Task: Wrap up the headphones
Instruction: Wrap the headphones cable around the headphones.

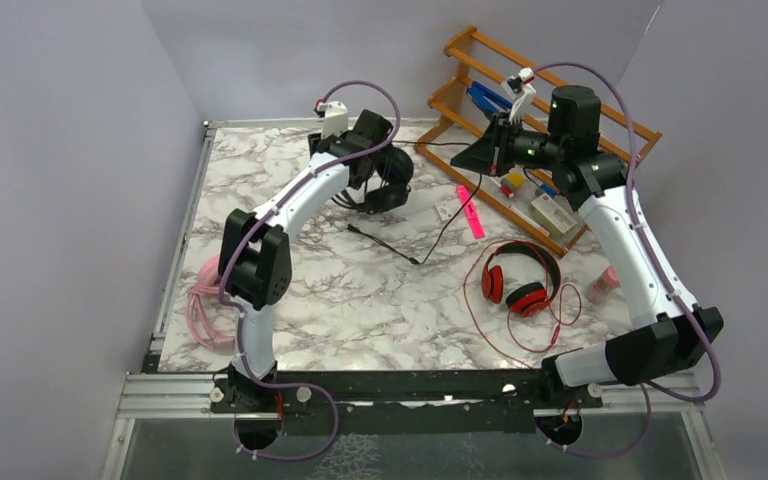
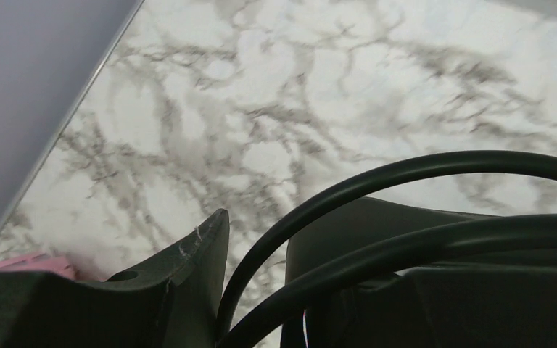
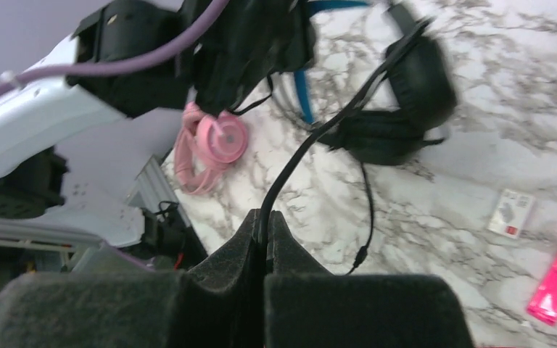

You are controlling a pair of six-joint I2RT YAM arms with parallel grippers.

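Note:
The thin black cable stretches out to the rack, so my right gripper will next move down and back toward the loose cable end point(image 1: 362, 234), then release the cable.
The black headphones point(image 1: 388, 195) with the blue headband point(image 3: 301, 94) are at the far middle of the marble table, under my left gripper point(image 1: 380, 170). That gripper point(image 2: 257, 217) is shut on them, with black curved strands point(image 2: 377, 177) running between its fingers. Their thin black cable point(image 3: 297, 156) stretches to my right gripper point(image 3: 265, 217), which is shut on it, raised in front of the rack point(image 1: 493, 150). The loose cable end point(image 1: 420, 260) trails over the table. The red headphones point(image 1: 520, 285) lie at the right with their red cable spread around them. The pink headphones point(image 1: 205, 300) lie at the left edge.
A wooden rack point(image 1: 560, 95) with small items stands at the back right. A pink marker point(image 1: 470, 212) and a small white card point(image 1: 447, 208) lie near it. A pink-capped bottle point(image 1: 603, 285) lies by the right arm. Grey walls enclose the table.

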